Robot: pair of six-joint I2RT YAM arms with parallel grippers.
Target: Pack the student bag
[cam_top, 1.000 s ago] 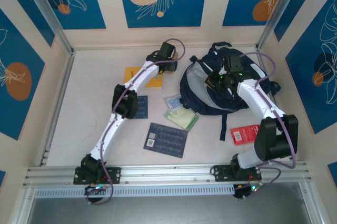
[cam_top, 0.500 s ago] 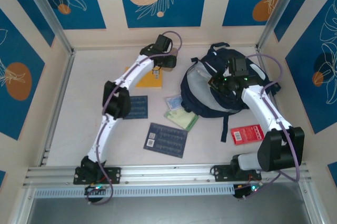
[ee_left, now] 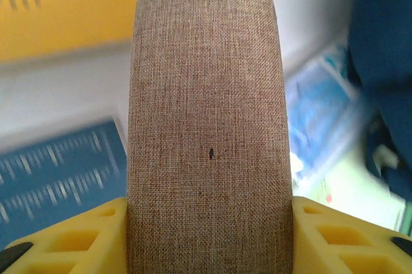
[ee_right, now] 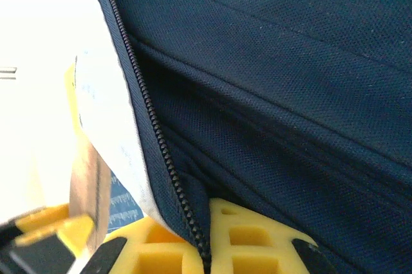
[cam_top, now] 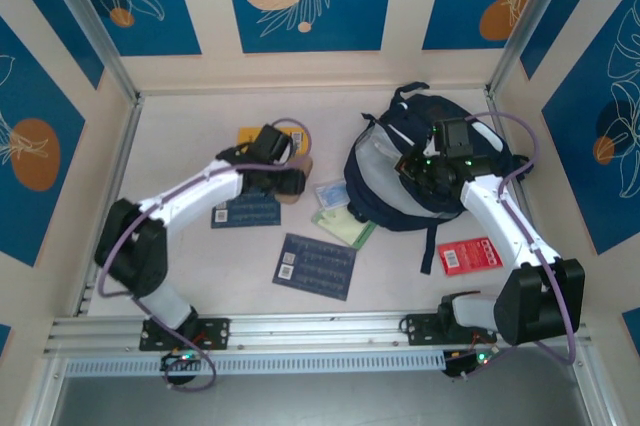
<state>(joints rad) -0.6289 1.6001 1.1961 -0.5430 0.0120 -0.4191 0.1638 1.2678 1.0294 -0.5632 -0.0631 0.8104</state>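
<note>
I need to move my left gripper back and down next, to the bare gap between both blue booklets, and let go of the pouch there.
The student bag (cam_top: 400, 201) lies at the back right, dark navy, its light grey lining showing at the open left side. My right gripper (cam_top: 418, 168) is shut on the bag's zipper edge (ee_right: 161, 152), holding the flap up; navy fabric (ee_right: 290, 94) runs over its yellow pads (ee_right: 257, 238). My left gripper (cam_top: 288, 180) is shut on a brown woven pouch (ee_left: 206, 126), which stands between its yellow fingers (ee_left: 328, 232). The pouch (cam_top: 300, 165) is just left of the bag's opening and shows as a tan edge (ee_right: 87, 184) in the right wrist view.
On the table lie a yellow book (cam_top: 250, 135), a blue booklet (cam_top: 247, 212), a dark blue booklet (cam_top: 315, 265), a pale green sleeve (cam_top: 345, 225), a light blue packet (cam_top: 330, 192) and a red card (cam_top: 467, 255). Walls close in on three sides.
My left arm has swung its elbow out to the left and brought the brown pouch forward from the back of the table to beside the bag's opening. The right gripper keeps its hold.
</note>
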